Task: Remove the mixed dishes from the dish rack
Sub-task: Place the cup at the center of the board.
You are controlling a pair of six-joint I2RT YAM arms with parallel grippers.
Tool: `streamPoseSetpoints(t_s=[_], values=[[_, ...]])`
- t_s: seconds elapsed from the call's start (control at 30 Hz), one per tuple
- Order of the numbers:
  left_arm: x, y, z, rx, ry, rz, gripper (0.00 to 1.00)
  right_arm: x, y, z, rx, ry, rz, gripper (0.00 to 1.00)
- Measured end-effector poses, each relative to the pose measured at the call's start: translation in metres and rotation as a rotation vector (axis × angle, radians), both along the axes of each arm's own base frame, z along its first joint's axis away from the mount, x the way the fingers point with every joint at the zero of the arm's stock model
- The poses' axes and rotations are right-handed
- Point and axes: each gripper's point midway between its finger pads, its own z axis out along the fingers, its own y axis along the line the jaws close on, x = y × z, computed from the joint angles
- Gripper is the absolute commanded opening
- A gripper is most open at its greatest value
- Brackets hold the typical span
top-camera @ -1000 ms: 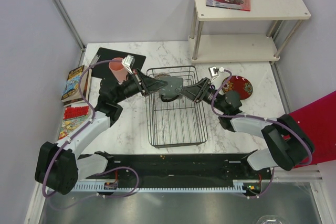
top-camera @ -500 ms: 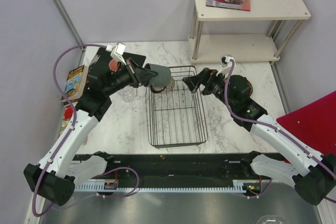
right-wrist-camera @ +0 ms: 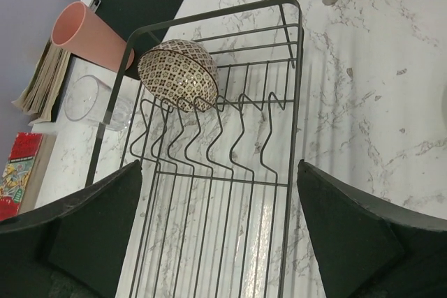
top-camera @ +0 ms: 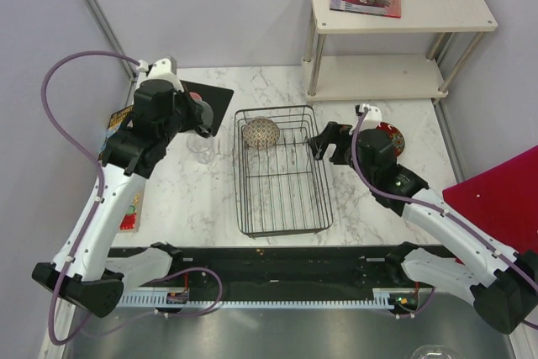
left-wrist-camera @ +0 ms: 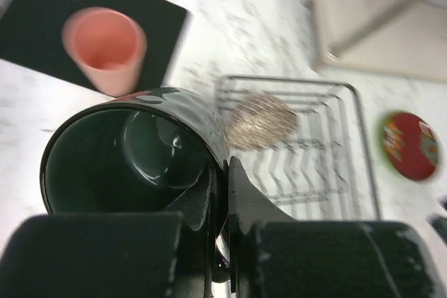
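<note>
The left gripper should next move away from the rack (top-camera: 282, 199), then down to the tabletop between the clear glass (top-camera: 202, 147) and the books, because that spot is empty.
My left gripper (left-wrist-camera: 225, 186) is shut on the wall of the dark grey mug (left-wrist-camera: 133, 158) and holds it in the air, left of the dish rack (top-camera: 282, 199), above the black mat's (left-wrist-camera: 42, 40) near edge. The pink cup (left-wrist-camera: 105, 47) stands on the mat. The speckled bowl (top-camera: 261, 132) leans in the rack's far left corner. The clear glass (top-camera: 202, 147) stands left of the rack. My right gripper (top-camera: 324, 142) is open and empty over the rack's right rim (right-wrist-camera: 293, 26). The red plate (top-camera: 391, 136) lies right of the rack. The lime-green plate is out of view.
A beige two-tier shelf (top-camera: 395, 39) with a magazine on top stands at the back right. Books (top-camera: 118, 128) are stacked along the table's left edge. A red panel (top-camera: 504, 199) stands at the far right.
My left arm has taken the mug from my right gripper and carried it up and left toward the mat. My right gripper has drawn back to the rack's right side, empty.
</note>
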Motion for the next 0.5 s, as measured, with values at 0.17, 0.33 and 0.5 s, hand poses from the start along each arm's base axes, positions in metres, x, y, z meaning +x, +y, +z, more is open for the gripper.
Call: streamPoseSetpoints(t_s=[0.17,0.33,0.5], values=[[0.017,0.053,0.004,0.222,-0.012,0.229,0.02,-0.001,-0.002,0.003,-0.009,-0.017,0.003,0.98],[0.039,0.091,-0.033,0.374,0.106,0.366,0.02,-0.004,-0.003,-0.003,-0.019,-0.009,0.007,0.98],[0.063,0.121,-0.083,0.426,0.261,0.438,0.02,-0.009,-0.006,-0.003,-0.01,-0.018,0.012,0.98]])
